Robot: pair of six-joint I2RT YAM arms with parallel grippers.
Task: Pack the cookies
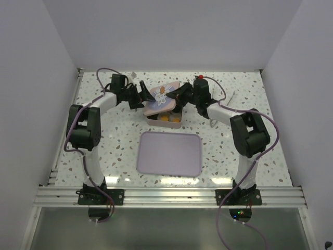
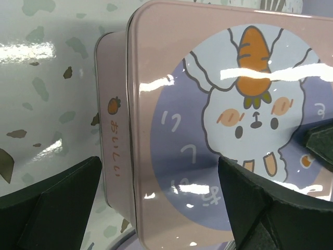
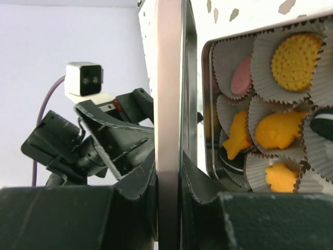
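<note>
My right gripper lowers the held lid edge onto the open side of the tin [image 1: 176, 116] next, to release it, because cookies there still show uncovered.
The cookies [image 3: 276, 130] lie in white paper cups inside the square tin [image 3: 208, 104]: orange rounds and fish shapes, one pink, some black. My right gripper [image 3: 169, 172] is shut on the edge of the pink tin lid [image 3: 169, 78], holding it tilted over the tin [image 1: 169, 121]. The lid [image 2: 218, 130] shows a rabbit and a carrot. My left gripper [image 2: 158, 166] stands open, its fingers [image 2: 52, 203] on either side of the lid's opposite edge without pinching it. From above, the lid [image 1: 161, 96] hangs between the left gripper [image 1: 141, 96] and the right gripper [image 1: 179, 94].
A lavender rounded-rectangle tray [image 1: 169, 152] lies on the speckled table [image 1: 114, 151] in front of the tin. The tin's pink side wall [image 2: 112, 130] carries a small carrot print. White walls enclose the table on three sides.
</note>
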